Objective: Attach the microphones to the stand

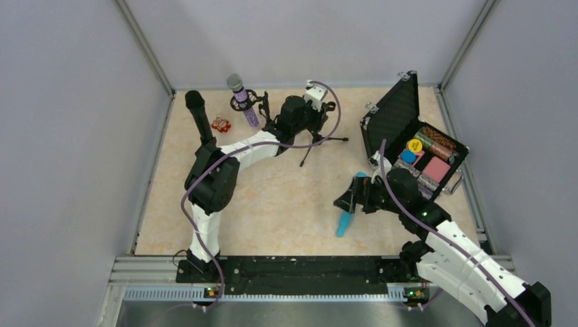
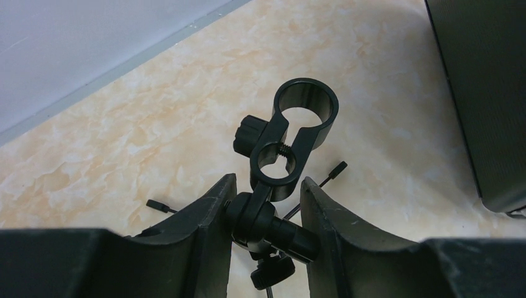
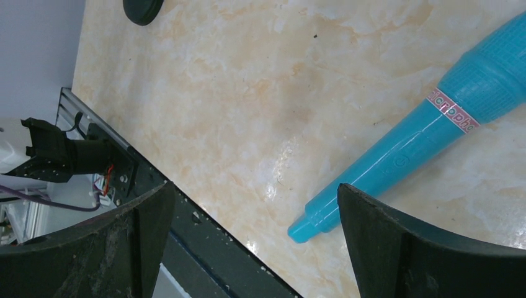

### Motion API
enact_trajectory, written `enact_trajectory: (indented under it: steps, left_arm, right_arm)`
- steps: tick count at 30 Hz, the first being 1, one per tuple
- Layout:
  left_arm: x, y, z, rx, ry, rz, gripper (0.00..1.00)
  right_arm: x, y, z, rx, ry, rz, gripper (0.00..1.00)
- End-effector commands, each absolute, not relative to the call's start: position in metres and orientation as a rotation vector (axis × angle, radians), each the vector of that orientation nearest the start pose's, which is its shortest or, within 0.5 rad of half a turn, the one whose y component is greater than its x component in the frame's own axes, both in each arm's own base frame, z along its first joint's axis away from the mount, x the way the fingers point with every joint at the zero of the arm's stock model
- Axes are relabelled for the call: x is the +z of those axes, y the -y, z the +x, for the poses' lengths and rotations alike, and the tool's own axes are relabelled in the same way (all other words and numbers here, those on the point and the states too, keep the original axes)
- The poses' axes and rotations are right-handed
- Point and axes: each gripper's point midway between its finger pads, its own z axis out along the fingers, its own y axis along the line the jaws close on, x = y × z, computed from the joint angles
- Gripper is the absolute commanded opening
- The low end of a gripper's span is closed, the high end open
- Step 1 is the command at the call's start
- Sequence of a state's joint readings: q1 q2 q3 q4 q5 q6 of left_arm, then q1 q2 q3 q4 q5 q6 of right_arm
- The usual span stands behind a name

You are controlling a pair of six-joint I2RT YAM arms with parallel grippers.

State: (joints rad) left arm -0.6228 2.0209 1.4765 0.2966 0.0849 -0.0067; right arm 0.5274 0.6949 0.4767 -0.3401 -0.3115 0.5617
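The stand goes back with my left gripper to the bare tabletop beside the turquoise microphone next for release, since that patch is back from the gripper.
The turquoise microphone (image 1: 345, 223) lies flat on the table, and in the right wrist view this microphone (image 3: 409, 149) has its tail end just inside the right finger. My right gripper (image 1: 347, 194) (image 3: 254, 186) hovers open over it, touching nothing. My left gripper (image 1: 308, 122) (image 2: 268, 180) is shut on the swivel joint (image 2: 267, 220) of the black tripod stand (image 1: 308, 153). The stand's clamp ring (image 2: 306, 105) is empty. The glittery purple microphone (image 1: 244, 102) leans in a black holder at the back. A black microphone (image 1: 198, 114) stands upright at the back left.
An open black case (image 1: 395, 112) with several coloured boxes inside stands at the right. A small red object (image 1: 220, 125) lies by the black microphone. The stand's thin legs (image 2: 335, 169) spread over the tabletop. Grey walls close in the back and sides.
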Motion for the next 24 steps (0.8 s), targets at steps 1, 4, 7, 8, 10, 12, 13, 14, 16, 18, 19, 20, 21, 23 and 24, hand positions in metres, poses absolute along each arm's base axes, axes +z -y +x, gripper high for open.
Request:
enact_trajectory:
  steps: [1, 4, 7, 8, 10, 12, 13, 14, 16, 18, 19, 20, 21, 23, 24]
  left_arm:
    - [0.218, 0.374, 0.455, -0.595, -1.659, 0.651, 0.00]
    - [0.227, 0.375, 0.440, -0.595, -1.641, 0.655, 0.00]
    - [0.236, 0.379, 0.424, -0.612, -1.613, 0.665, 0.00]
    - [0.237, 0.380, 0.419, -0.608, -1.603, 0.678, 0.00]
    - [0.241, 0.386, 0.407, -0.606, -1.588, 0.708, 0.00]
    - [0.243, 0.391, 0.396, -0.613, -1.589, 0.723, 0.00]
    - [0.243, 0.392, 0.391, -0.612, -1.590, 0.725, 0.00]
    - [0.242, 0.392, 0.387, -0.607, -1.595, 0.725, 0.00]
    - [0.241, 0.389, 0.380, -0.589, -1.602, 0.711, 0.00]
    - [0.241, 0.382, 0.374, -0.576, -1.611, 0.684, 0.00]
    - [0.240, 0.376, 0.373, -0.555, -1.621, 0.662, 0.00]
    - [0.241, 0.372, 0.370, -0.543, -1.620, 0.647, 0.00]
    - [0.240, 0.368, 0.366, -0.532, -1.619, 0.638, 0.00]
    - [0.247, 0.361, 0.360, -0.508, -1.613, 0.609, 0.00]
    - [0.247, 0.357, 0.358, -0.495, -1.617, 0.600, 0.00]
  right_arm:
    - [0.175, -0.192, 0.191, 0.948, -2.147, -0.185, 0.99]
    - [0.184, -0.191, 0.191, 0.941, -2.137, -0.198, 0.99]
    - [0.191, -0.190, 0.192, 0.933, -2.125, -0.201, 0.99]
    - [0.193, -0.190, 0.192, 0.932, -2.121, -0.200, 0.99]
    - [0.195, -0.190, 0.192, 0.932, -2.116, -0.200, 0.99]
    - [0.197, -0.189, 0.191, 0.933, -2.111, -0.203, 0.99]
    - [0.198, -0.189, 0.191, 0.932, -2.109, -0.202, 0.99]
    - [0.199, -0.189, 0.191, 0.932, -2.108, -0.201, 0.99]
    - [0.200, -0.188, 0.189, 0.931, -2.107, -0.201, 0.99]
    - [0.201, -0.187, 0.189, 0.930, -2.103, -0.203, 0.99]
    - [0.200, -0.187, 0.188, 0.930, -2.104, -0.202, 0.99]
    - [0.198, -0.187, 0.188, 0.926, -2.107, -0.207, 0.99]
    - [0.197, -0.186, 0.189, 0.920, -2.108, -0.207, 0.99]
    - [0.194, -0.185, 0.189, 0.910, -2.112, -0.209, 0.99]
    - [0.194, -0.185, 0.190, 0.907, -2.112, -0.210, 0.99]
